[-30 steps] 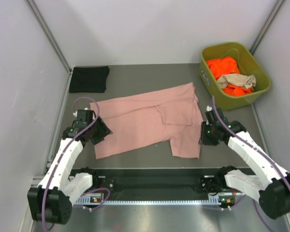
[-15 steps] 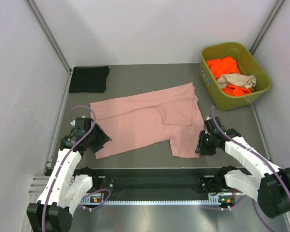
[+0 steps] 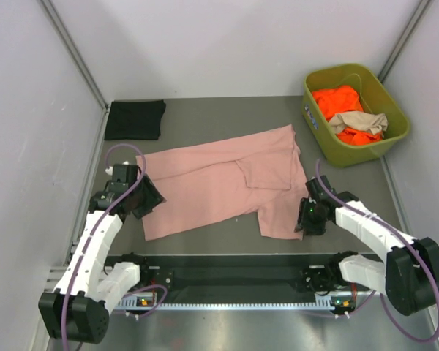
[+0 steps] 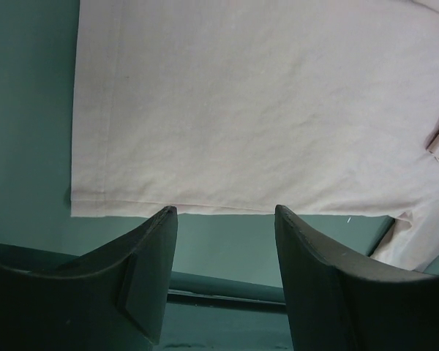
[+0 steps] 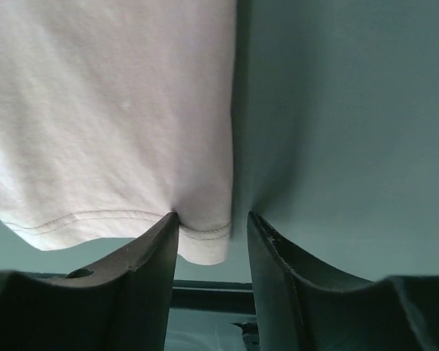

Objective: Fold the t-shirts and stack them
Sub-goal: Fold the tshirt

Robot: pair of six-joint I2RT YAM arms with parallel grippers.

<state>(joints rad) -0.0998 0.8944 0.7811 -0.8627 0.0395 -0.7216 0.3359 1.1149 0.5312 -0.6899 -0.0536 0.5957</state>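
The near corner of the pink hem lies below my left gripper, toward the black bar, so next that gripper will move down and back with a turn onto the pink hem's near corner [image 3: 148, 237] [image 4: 79, 209].
A dusty pink t-shirt [image 3: 219, 183] lies spread across the middle of the table, with one sleeve folded over. My left gripper [image 3: 154, 199] is at the shirt's lower left corner. In the left wrist view it [image 4: 223, 212] is open, its tips just short of the hem [image 4: 205, 207], with nothing between them. My right gripper [image 3: 305, 217] is at the lower right corner. In the right wrist view it [image 5: 212, 219] is open around the hem corner [image 5: 205, 238]: the left finger [image 5: 157, 248] touches the cloth and the right finger stands apart. A folded black t-shirt [image 3: 135, 119] lies at the back left.
An olive-green bin [image 3: 312, 110] stands at the back right, holding an orange t-shirt [image 3: 336, 99] and a tan one [image 3: 360, 121]. A black rail [image 3: 227, 269] runs along the near table edge. Grey walls close in the left, back and right sides.
My right gripper has slid toward the near edge along the shirt's right side, and its jaws have widened. My left gripper dipped nearer and came back to the lower left corner.
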